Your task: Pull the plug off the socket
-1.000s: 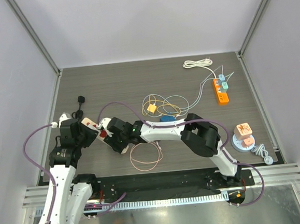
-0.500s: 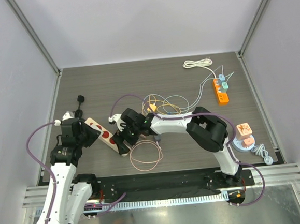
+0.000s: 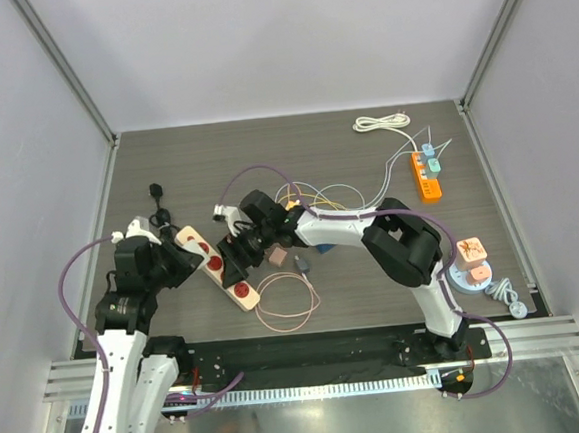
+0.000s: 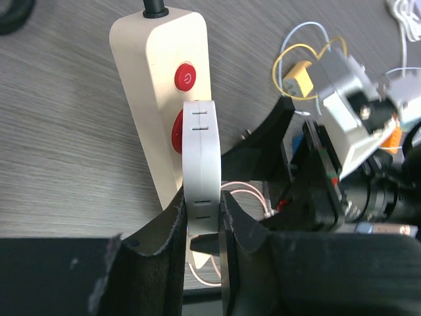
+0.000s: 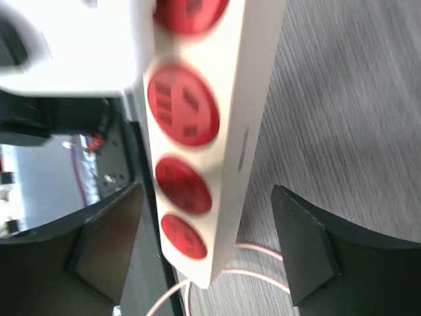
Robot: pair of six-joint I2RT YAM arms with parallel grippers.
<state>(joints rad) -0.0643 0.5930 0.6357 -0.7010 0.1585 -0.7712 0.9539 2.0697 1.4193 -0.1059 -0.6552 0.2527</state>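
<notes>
I should next lift my left gripper, move it toward the yellow block and lower it to release on the tabletop beside it, as the white plug (image 4: 199, 151) stands over the power strip's outlet.
The socket is a cream power strip (image 3: 243, 293) with red outlets, lying slantwise on the table's left side. In the left wrist view the strip (image 4: 158, 85) runs away from me, and my left gripper (image 4: 202, 217) is shut on a flat white plug (image 4: 199, 151) standing over its first outlet, next to the switch. I cannot tell whether the plug's pins are still in. My right gripper (image 5: 207, 243) is open and straddles the strip's (image 5: 243, 118) near end, with the fingers (image 5: 105, 243) clear of both sides. The blurred plug (image 5: 72, 46) shows at the top left there.
A pink cable loop (image 3: 287, 307) lies just beyond the strip's near end. A black plug (image 3: 156, 192) sits behind the left arm. Coloured wire loops (image 3: 333, 201), an orange power strip (image 3: 426, 176), a white cable coil (image 3: 380, 123) and a blue disc with orange blocks (image 3: 471, 262) lie to the right.
My right gripper has opened and shifted back and right along the strip. The strip's free end has swung toward the near edge. My left gripper stayed shut on the plug.
</notes>
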